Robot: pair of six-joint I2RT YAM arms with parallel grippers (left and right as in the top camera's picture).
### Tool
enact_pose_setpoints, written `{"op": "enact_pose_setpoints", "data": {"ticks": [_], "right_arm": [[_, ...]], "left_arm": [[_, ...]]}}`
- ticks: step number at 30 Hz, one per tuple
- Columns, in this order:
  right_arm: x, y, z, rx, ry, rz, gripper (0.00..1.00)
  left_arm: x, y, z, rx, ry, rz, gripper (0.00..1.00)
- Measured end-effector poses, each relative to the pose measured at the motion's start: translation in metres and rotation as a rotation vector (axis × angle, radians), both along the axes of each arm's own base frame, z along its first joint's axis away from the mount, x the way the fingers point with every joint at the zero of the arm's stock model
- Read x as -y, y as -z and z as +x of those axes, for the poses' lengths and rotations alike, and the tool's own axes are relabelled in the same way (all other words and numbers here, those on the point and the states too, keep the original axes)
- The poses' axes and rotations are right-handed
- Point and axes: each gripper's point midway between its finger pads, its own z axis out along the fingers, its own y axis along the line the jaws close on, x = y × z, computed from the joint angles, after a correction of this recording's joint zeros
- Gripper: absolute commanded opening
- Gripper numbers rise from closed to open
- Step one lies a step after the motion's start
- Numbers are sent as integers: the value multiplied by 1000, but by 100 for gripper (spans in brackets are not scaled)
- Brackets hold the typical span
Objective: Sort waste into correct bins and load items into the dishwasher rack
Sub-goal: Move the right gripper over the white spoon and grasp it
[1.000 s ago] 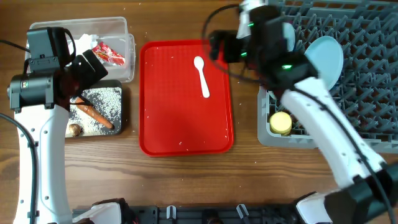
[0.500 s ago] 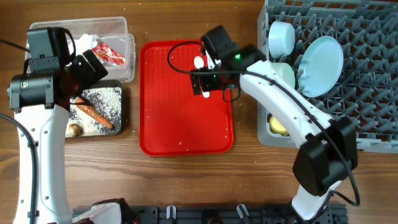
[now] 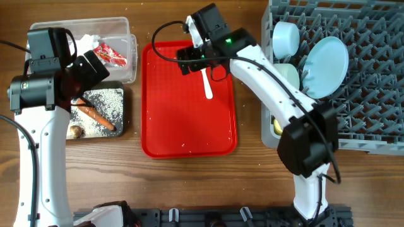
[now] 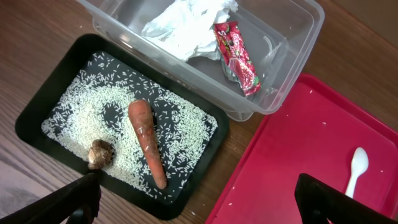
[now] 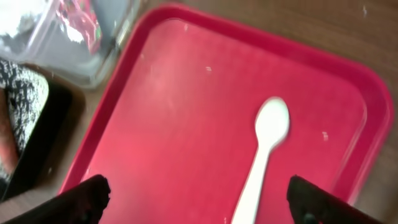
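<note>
I need to turn my right gripper next so it lines up with the white spoon (image 3: 206, 81), and then I need to lower it over the broad end of the spoon to close.
A white spoon (image 3: 206, 81) lies on the red tray and shows in the right wrist view (image 5: 264, 149). My right gripper (image 3: 192, 60) (image 5: 199, 202) hovers open and empty over the tray, the spoon between its fingers. My left gripper (image 3: 88, 69) (image 4: 199, 199) is open and empty above the black tray (image 3: 120, 126), which holds rice (image 4: 81, 115), a carrot (image 4: 147, 142) and a brown lump (image 4: 99, 154). The clear tub (image 3: 129, 44) holds a napkin (image 4: 180, 22) and a wrapper (image 4: 238, 57). The rack (image 3: 372, 94) holds a plate (image 3: 327, 58), two bowls (image 3: 285, 38) (image 3: 287, 74) and a yellow cup (image 3: 278, 126).
The large red tray (image 3: 189, 126) lies between the bins and the rack, with a few stray rice grains on it. My right arm crosses over the rack's left edge and partly hides the yellow cup.
My right arm has swung left from the rack to over the red tray's top, above the spoon. The left arm has not moved.
</note>
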Motion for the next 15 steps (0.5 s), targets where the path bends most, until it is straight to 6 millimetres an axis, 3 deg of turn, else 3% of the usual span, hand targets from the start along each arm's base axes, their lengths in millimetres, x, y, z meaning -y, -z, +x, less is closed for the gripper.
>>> {"op": "enact_pose_setpoints", "data": {"ticks": [4, 6, 7, 10, 15], "right_arm": [[-3, 32, 26, 36, 65, -20, 82], [-1, 60, 31, 4, 99, -45, 81], [4, 92, 31, -52, 138, -70, 81], [11, 125, 30, -120, 203, -88, 81], [28, 132, 40, -151, 319, -61, 77]], "left_arm": [[0, 0, 0, 0, 0, 0, 100], [0, 0, 0, 0, 0, 0, 100], [0, 0, 0, 0, 0, 0, 100], [0, 0, 0, 0, 0, 0, 100], [0, 0, 0, 0, 0, 0, 100]]}}
